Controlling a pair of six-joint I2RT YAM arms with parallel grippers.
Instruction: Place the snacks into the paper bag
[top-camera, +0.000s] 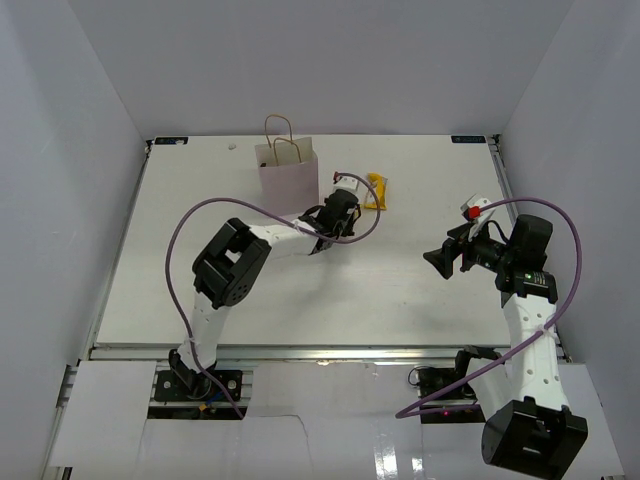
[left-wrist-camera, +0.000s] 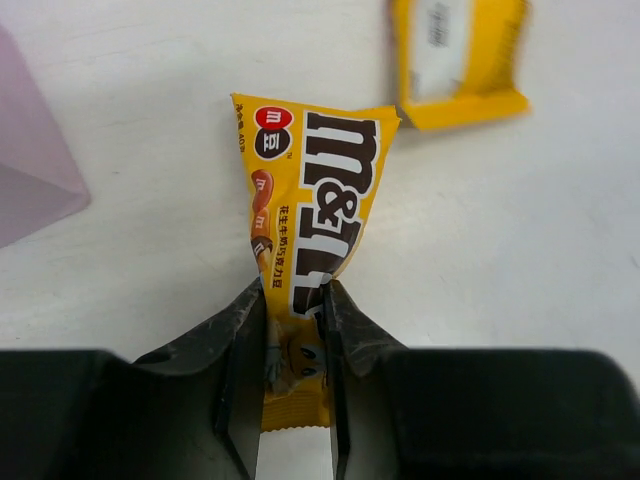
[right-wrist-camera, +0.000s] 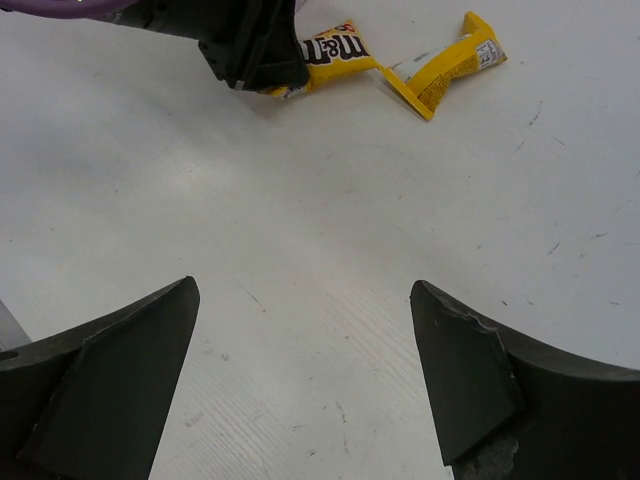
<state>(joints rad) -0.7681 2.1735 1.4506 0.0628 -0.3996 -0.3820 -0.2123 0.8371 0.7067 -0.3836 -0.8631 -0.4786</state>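
Observation:
The bag's opening (top-camera: 284, 153) is above my left gripper and to its left in the top view, so next I should raise my left gripper over it and let go of the packet.
My left gripper (left-wrist-camera: 292, 300) is shut on the end of a yellow M&M's packet (left-wrist-camera: 315, 205), low over the table just right of the pale pink paper bag (top-camera: 288, 172). A second yellow packet (left-wrist-camera: 458, 55) lies just beyond it on the table, and it also shows in the top view (top-camera: 375, 190) and the right wrist view (right-wrist-camera: 440, 68). The held packet shows in the right wrist view (right-wrist-camera: 330, 55). My right gripper (right-wrist-camera: 305, 290) is open and empty, over bare table at the right (top-camera: 440, 260). The green, purple and yellow-orange packets are not in view.
The bag stands upright at the back centre with its tan handles (top-camera: 280, 135) up. White walls enclose the table (top-camera: 380, 290) on three sides. A corner of the bag shows at the left of the left wrist view (left-wrist-camera: 30, 170).

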